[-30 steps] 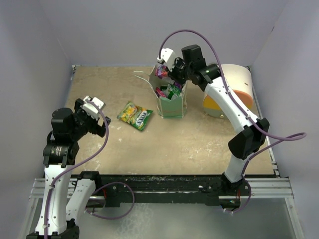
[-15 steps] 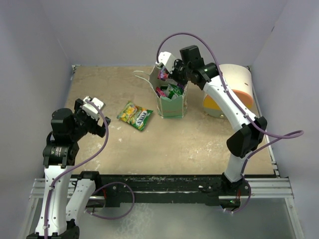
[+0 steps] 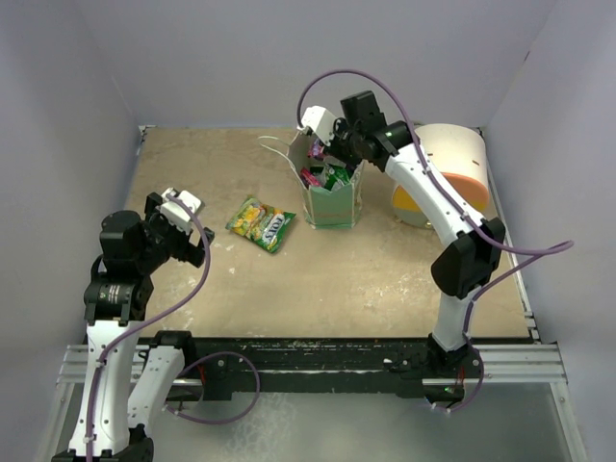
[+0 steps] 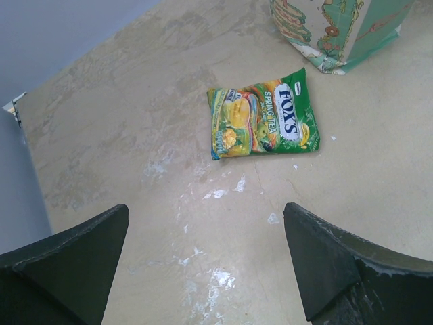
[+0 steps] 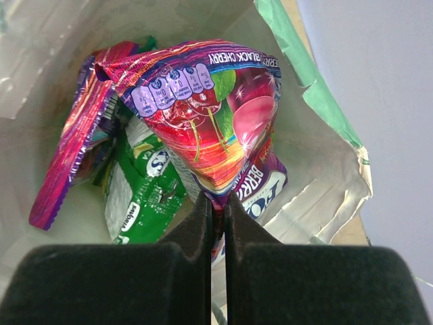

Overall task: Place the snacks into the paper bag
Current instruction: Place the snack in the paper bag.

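The robot's right gripper should next go down a little, easing toward the bag's string-handle side, and let go of the magenta black-cherry packet [image 5: 210, 112], because it is already hanging over the bag's opening.
The pale green paper bag [image 3: 333, 204] stands upright at the back middle of the table, with a green, a magenta and a purple packet [image 5: 139, 183] inside. My right gripper [image 5: 217, 198] is shut on the edge of a magenta black-cherry packet [image 5: 210, 112], which hangs over the bag's open mouth [image 5: 318, 196]. One green-yellow snack packet [image 3: 261, 223] lies flat on the table left of the bag, also visible as the packet [image 4: 262, 122] ahead of my left gripper [image 4: 206, 261]. That gripper is open, above bare table and short of the packet, with nothing between its fingers.
A white cylinder with an orange-yellow face [image 3: 445, 175] lies right of the bag, close behind my right arm. The bag's white string handle [image 3: 276, 152] loops out to the left. Grey walls close in the tabletop [image 3: 318, 279] on three sides.
My right gripper has moved slightly left and down with the magenta packet, staying over the bag's mouth. The left arm and the green-yellow packet have not moved.
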`<state>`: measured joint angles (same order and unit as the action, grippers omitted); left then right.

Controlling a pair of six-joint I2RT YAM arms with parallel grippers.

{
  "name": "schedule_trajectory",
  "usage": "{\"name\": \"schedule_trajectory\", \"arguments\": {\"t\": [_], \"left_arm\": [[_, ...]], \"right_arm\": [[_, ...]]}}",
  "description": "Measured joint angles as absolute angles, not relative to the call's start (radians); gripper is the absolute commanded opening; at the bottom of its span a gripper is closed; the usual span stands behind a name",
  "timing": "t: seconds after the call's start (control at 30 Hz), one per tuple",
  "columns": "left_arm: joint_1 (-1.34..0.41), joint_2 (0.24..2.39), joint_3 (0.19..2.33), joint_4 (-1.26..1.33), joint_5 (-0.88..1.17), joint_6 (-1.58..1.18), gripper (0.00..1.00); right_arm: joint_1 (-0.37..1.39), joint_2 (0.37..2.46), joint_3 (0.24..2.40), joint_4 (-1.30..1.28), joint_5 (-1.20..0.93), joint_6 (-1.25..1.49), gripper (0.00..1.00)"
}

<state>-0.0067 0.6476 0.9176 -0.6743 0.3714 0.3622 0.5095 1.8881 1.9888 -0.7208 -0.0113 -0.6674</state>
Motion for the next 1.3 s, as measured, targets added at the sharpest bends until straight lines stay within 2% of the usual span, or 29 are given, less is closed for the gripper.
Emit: {"name": "schedule_trajectory", "arguments": {"t": [0.33,0.77,1.3], "left_arm": [[-0.007,0.649,0.918,-0.675,0.372,0.362,0.99],[-0.007,0.653,0.918,-0.675,0.375,0.362,0.99],[-0.007,0.710,0.935,-0.699,0.364,0.369,0.99]], "right_arm": [[0.509,1.960,2.028,-0.718,0.038,-0.685,0.01],[0.509,1.993,2.054,-0.699,0.092,-0.681,0.39],[0.509,1.973,2.065,-0.682,0.066,-0.631,0.55]]}}
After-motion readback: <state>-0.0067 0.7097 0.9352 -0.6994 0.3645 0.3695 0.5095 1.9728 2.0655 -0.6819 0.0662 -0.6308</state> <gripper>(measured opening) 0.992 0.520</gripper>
